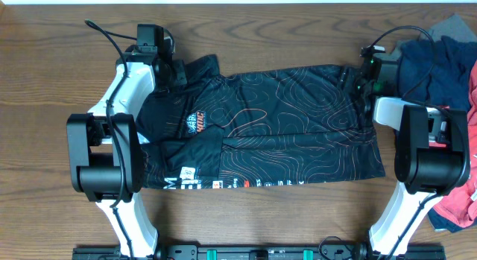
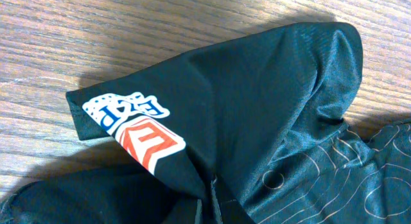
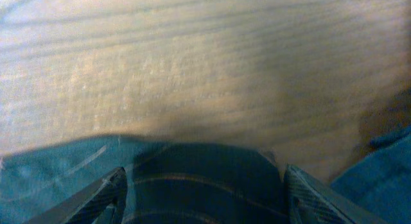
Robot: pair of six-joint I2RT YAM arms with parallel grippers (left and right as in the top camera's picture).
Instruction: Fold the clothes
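Note:
My left gripper needs to rise next, carry the fold of the jersey back toward the jersey's lettered near edge and release it there, as that edge lies back from my left gripper.
The black jersey with orange contour lines lies spread across the table, lettering at its near left edge. My left gripper is at the jersey's far left corner and looks shut on the cloth. The left wrist view shows the jaws pinched together in dark fabric below a raised sleeve with a white and orange logo. My right gripper is at the jersey's far right edge. Its fingers stand wide open with a hump of the jersey between them.
A pile of other clothes sits at the right edge: navy, grey and coral-red, partly under the right arm. Bare wooden table lies left of the jersey. A black rail runs along the front edge.

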